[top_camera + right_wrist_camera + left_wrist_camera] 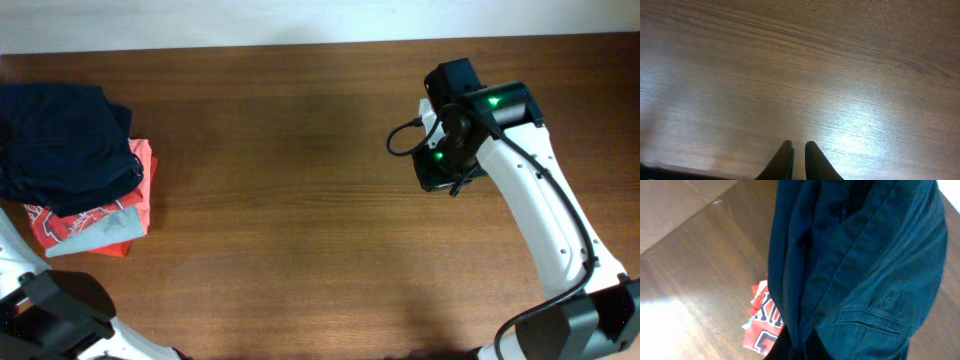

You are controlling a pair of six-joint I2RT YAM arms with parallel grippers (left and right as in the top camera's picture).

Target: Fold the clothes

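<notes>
I will next lower the bunched blue fabric in my left gripper slightly and let go of it, because it is already over the pile with the red shirt [765, 321].
A dark blue garment [62, 140] is bunched up at the table's far left, over a folded red printed shirt [95, 225]. In the left wrist view the blue garment [865, 265] fills the middle and right of the frame and hangs down into my left gripper [800, 352], which is shut on its fabric. The red shirt [762, 327] lies on the wood below it. In the overhead view the left gripper is out of the picture, past the left edge. My right gripper [799, 152] is shut and empty, just above bare wood; it also shows in the overhead view [440, 170] at the right.
The brown wooden table [300, 200] stretches between the clothes pile and the right arm. The left arm's base [50, 315] sits at the front left corner. The table's far edge [300, 42] runs along the top.
</notes>
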